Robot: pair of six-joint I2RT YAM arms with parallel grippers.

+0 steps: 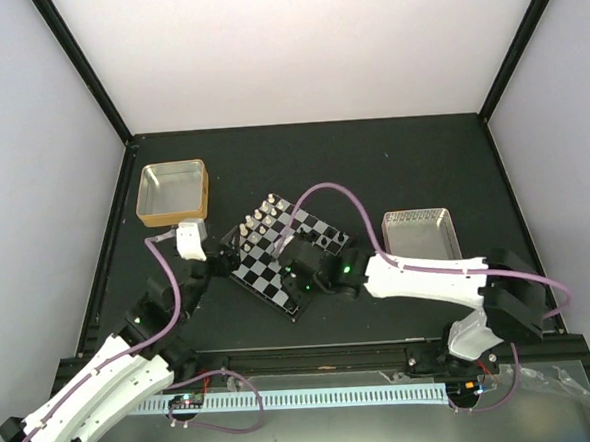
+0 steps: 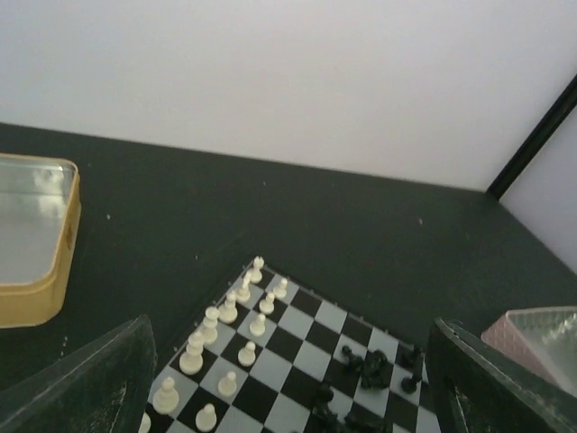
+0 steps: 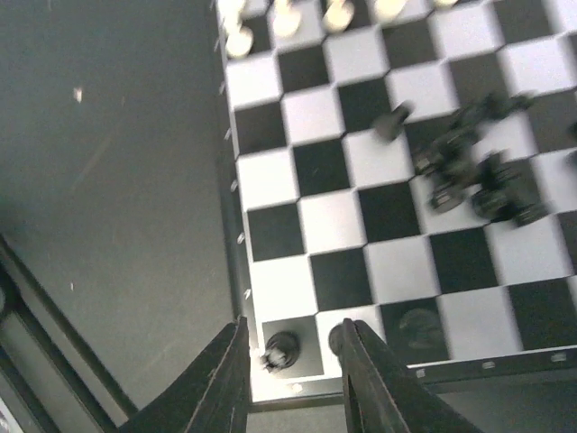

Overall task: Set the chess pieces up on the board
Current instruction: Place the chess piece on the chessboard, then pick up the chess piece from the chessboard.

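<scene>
I need to swing my left gripper over the board, tilt it down and lower it to close there, because one black piece is apart from the jumble.
The board lies tilted in the middle of the table. White chess pieces stand in two rows along its far left side. Several black pieces lie in a jumble on the squares near the opposite side. One black piece stands on the near corner square, between the fingers of my right gripper, which is open and not touching it. A second black piece sits just beside the right finger. My left gripper hangs wide open over the board's left edge with nothing in it.
A gold-rimmed metal tray sits at the back left of the board. A pink-rimmed tray sits to its right, behind my right arm. Dark table surface surrounds the board, with white walls beyond.
</scene>
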